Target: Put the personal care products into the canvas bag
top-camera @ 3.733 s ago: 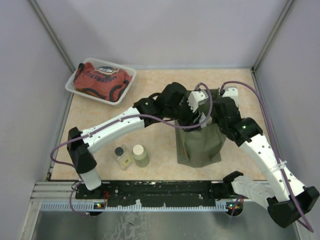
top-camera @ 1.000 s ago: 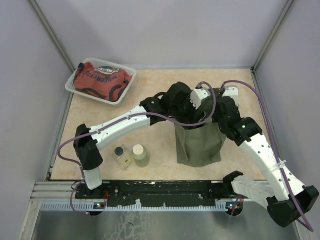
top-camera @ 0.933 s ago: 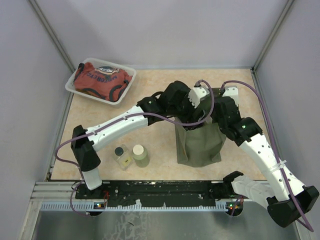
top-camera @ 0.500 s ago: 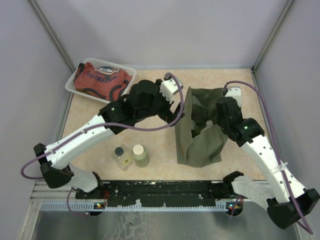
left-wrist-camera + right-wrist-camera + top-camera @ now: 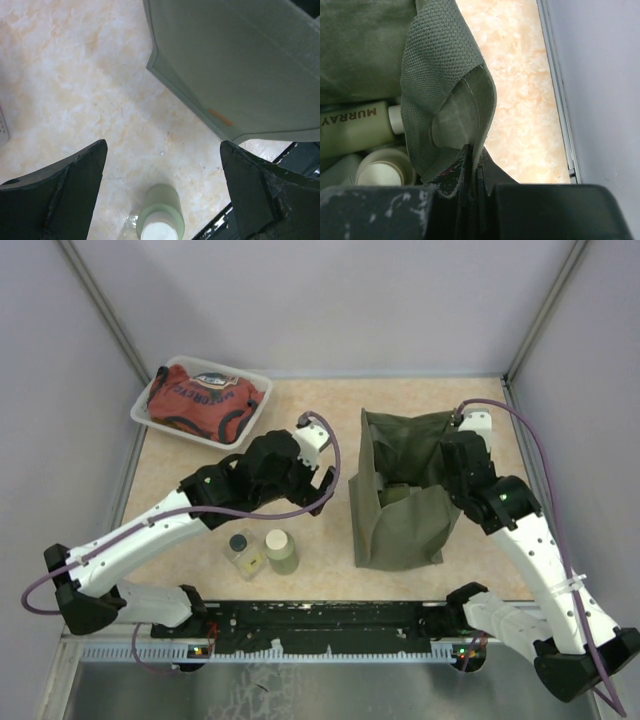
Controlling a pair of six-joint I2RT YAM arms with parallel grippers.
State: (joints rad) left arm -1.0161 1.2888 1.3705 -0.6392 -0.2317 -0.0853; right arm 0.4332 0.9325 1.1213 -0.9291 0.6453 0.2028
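The olive-green bottle still stands outside the bag (image 5: pixel 400 525), so my left gripper should move back and down, open fingers around the olive-green bottle's body (image 5: pixel 285 560) below its cream cap.
The canvas bag (image 5: pixel 400 525) stands upright at mid-right with its mouth open. My right gripper (image 5: pixel 455 453) is shut on the bag's right rim (image 5: pixel 450 80). Inside lie an olive-green bottle lettered MURRAY (image 5: pixel 355 127) and a cream-capped bottle (image 5: pixel 382 172). A clear bottle with a dark cap (image 5: pixel 241 550) and an olive-green bottle with a cream cap (image 5: pixel 280 550) stand on the table left of the bag. My left gripper (image 5: pixel 318 470) hangs open and empty above the table, between these bottles and the bag. The left wrist view shows the green bottle (image 5: pixel 160 220) below the jaws.
A white plastic tray (image 5: pixel 150 425) holding a red printed cloth bundle (image 5: pixel 205 400) sits at the back left. Grey walls close in both sides. A metal rail (image 5: pixel 560 100) runs along the table's right edge near the bag.
My left arm has pulled out from over the bag's mouth and swung left and down, jaws open. The bag's mouth is now uncovered. The right gripper kept its hold on the rim.
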